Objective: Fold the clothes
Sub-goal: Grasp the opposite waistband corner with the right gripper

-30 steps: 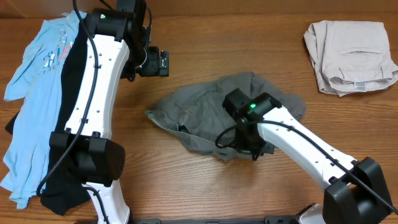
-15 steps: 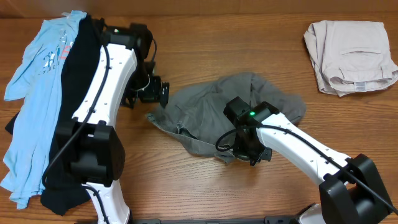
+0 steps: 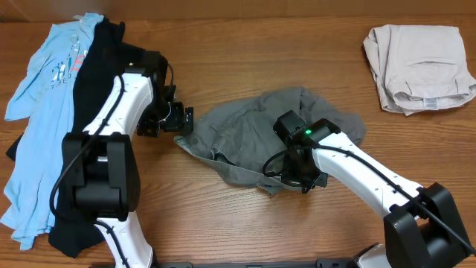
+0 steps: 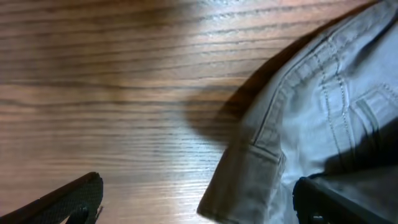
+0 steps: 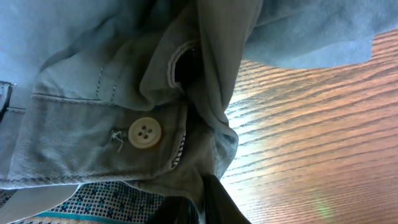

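I will lower the spread fingers of my left gripper a little next and close them across the edge of the waistband corner (image 3: 183,140) (image 4: 245,180). It lies just below, already between my fingers.
Of the clothes, the grey-olive shorts (image 3: 245,126) lie crumpled mid-table. My left gripper (image 3: 175,119) is open at their left corner. In the left wrist view that waistband corner (image 4: 249,168) lies between the wide-apart fingers (image 4: 68,199), on the wood. My right gripper (image 3: 299,179) is shut on the shorts' near edge. The right wrist view shows its fingertips (image 5: 211,202) pinching a fold of waistband just below the pale button (image 5: 145,132), beside the patterned lining (image 5: 74,199).
A light-blue shirt (image 3: 37,112) and a black T-shirt (image 3: 78,216) lie along the left side, under the left arm. A folded beige garment (image 3: 416,67) sits at the back right. Bare wood surrounds the shorts.
My left arm has swung down from the back of the table to the shorts' left corner, jaws still wide. The right gripper has come down slightly with its pinch of cloth.
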Tool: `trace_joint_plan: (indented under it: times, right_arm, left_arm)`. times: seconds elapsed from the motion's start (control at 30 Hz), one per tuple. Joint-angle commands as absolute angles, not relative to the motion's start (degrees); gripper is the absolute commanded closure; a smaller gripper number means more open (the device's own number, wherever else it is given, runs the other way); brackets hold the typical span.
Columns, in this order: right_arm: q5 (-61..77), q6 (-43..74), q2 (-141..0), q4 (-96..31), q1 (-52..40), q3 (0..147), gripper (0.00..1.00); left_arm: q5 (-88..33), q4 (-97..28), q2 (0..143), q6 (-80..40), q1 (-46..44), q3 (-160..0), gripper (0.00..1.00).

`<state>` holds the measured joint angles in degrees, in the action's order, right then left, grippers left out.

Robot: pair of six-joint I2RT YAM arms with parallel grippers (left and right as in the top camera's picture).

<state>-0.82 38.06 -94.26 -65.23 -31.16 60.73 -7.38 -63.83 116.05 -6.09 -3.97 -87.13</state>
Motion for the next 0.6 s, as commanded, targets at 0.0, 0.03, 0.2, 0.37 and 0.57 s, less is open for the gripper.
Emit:
trace_joint_plan:
  times: [0.0, 0.03, 0.2, 0.37, 0.57]
  right_arm:
    - [-1.13, 37.45, -94.08, -64.77, -30.92, 60.60, 0.88]
    - [-1.13, 37.47, -94.08, -64.77, -30.94, 60.60, 0.88]
    - [-1.10, 37.47, -94.08, -64.77, -30.92, 60.60, 0.88]
    - [-1.08, 37.50, -94.08, -64.75, -30.92, 60.60, 0.88]
    - [-0.45, 37.45, -93.36, -64.42, -30.65, 63.53, 0.93]
  left_arm:
    - [-13.43, -60.42, 115.96, 1.54, -4.14, -83.66, 0.02]
    - [-14.04, -59.40, 115.96, 2.39, -4.19, -82.94, 0.03]
    - [-16.12, -52.18, 115.96, 5.21, -4.19, -76.82, 0.21]
    - [-16.12, -45.15, 115.96, 5.02, -4.14, -72.25, 0.71]
    - [-16.99, -45.32, 115.20, 0.49, -4.14, -75.13, 0.96]
